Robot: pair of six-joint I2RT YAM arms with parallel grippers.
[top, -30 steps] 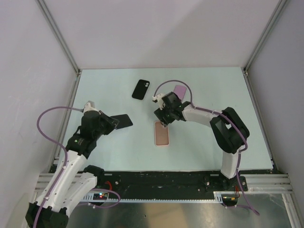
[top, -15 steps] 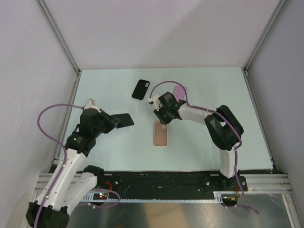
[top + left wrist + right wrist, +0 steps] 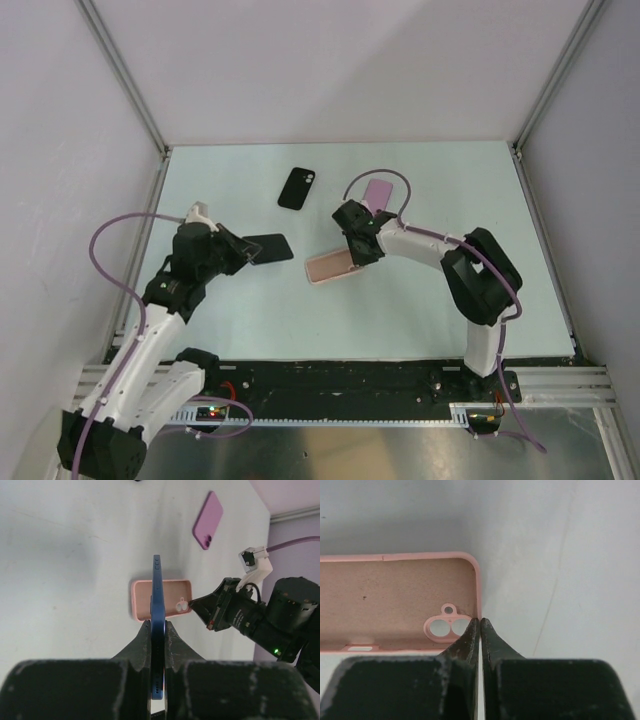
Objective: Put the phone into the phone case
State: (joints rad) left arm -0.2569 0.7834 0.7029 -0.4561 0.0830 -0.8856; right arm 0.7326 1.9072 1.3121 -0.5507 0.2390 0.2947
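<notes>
The robot's left gripper will carry the phone [image 3: 265, 247] across, lower it into the phone case [image 3: 331, 266], which lies open side up below the gripper and to its right in the top view, and release it there.
The phone [image 3: 265, 247] is dark in the top view and a thin blue edge [image 3: 158, 595] in the left wrist view. My left gripper [image 3: 238, 254] [image 3: 158, 625] is shut on it and holds it on edge above the table. The phone case [image 3: 332, 266] [image 3: 175, 590] [image 3: 395, 605] is pink, lies open side up and crosswise, just right of the phone. My right gripper [image 3: 358, 250] [image 3: 480, 621] is shut on the thin end rim of the case, beside its camera holes.
A black phone-shaped item [image 3: 297, 187] lies at the back middle of the pale green table [image 3: 450, 190]. A purple case [image 3: 378, 192] [image 3: 208, 520] lies behind the right arm. Grey walls close off the left, right and back.
My right gripper shut on the pink case's end rim and swung the case from lengthwise to crosswise. My left gripper carried the phone slightly right, toward the case.
</notes>
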